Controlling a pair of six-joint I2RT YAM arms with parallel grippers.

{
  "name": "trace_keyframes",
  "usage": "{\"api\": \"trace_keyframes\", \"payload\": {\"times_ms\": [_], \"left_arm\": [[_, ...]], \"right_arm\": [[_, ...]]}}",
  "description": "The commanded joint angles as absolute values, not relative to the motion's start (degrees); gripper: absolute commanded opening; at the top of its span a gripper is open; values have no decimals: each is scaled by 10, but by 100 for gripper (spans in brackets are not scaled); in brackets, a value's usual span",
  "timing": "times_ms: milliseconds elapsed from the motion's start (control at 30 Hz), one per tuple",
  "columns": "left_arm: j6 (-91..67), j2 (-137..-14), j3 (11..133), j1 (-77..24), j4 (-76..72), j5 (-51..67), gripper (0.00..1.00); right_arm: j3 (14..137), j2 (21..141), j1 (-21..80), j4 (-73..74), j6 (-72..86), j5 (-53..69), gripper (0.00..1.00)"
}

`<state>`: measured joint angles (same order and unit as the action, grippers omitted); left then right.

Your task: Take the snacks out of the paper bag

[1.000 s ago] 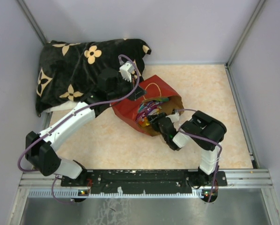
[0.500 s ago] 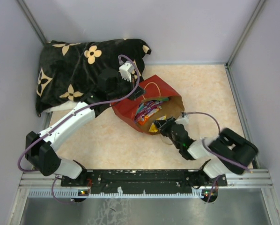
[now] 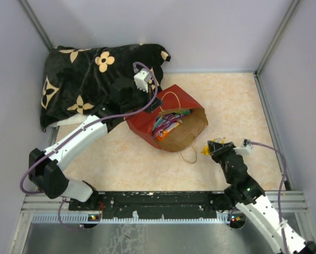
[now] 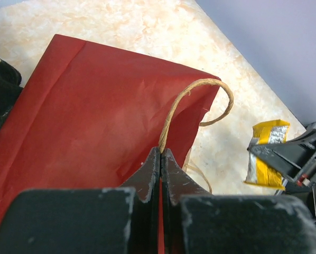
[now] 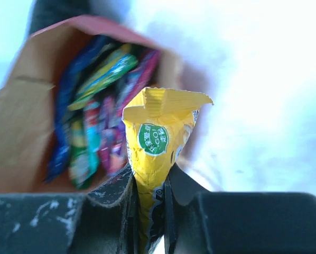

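My right gripper moves down to its right in the top view next and frees the packet there, since the bare tabletop lies below and that way.
The red paper bag (image 3: 147, 124) lies on its side mid-table, its brown mouth facing right, with several coloured snack packets (image 3: 166, 126) inside. My left gripper (image 3: 157, 105) is shut on the bag's looped rope handle (image 4: 192, 98); the red paper (image 4: 94, 121) fills much of the left wrist view. My right gripper (image 3: 217, 148) is shut on a yellow snack packet (image 5: 160, 143), held outside the bag to the right of its mouth. The packet also shows in the top view (image 3: 208, 149) and in the left wrist view (image 4: 266, 153). The bag's mouth (image 5: 36, 111) and packets (image 5: 94, 127) sit behind it.
A black flower-patterned pillow (image 3: 89, 79) lies at the back left, touching the bag's rear. A loose bag handle (image 3: 188, 156) lies on the table before the bag's mouth. Grey walls enclose the table on three sides.
My right gripper has drawn back out of the bag's mouth to the right and toward the near edge, carrying the yellow packet. The left arm has not moved.
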<state>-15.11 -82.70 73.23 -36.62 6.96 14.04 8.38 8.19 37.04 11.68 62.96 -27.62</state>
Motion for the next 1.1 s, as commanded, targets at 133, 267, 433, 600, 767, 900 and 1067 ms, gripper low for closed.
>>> {"api": "trace_keyframes", "payload": {"times_ms": [133,267,433,600,767,900,1067], "left_arm": [[-140,-822,729,-367,60,131,0],[-139,-827,729,-367,61,132,0],[-140,-827,734,-367,64,141,0],[-139,-829,735,-367,65,141,0],[-139,-832,738,-367,69,142,0],[-138,-834,739,-366,71,138,0],[-139,-840,743,-366,75,141,0]], "right_arm": [[69,244,127,119,555,-6,10],[77,349,-14,12,532,103,10],[111,411,-143,-25,515,153,17],[109,475,-197,-95,526,150,20],[126,511,-205,-108,502,141,23],[124,459,-205,-73,492,103,44],[137,366,-205,18,491,46,92]]}}
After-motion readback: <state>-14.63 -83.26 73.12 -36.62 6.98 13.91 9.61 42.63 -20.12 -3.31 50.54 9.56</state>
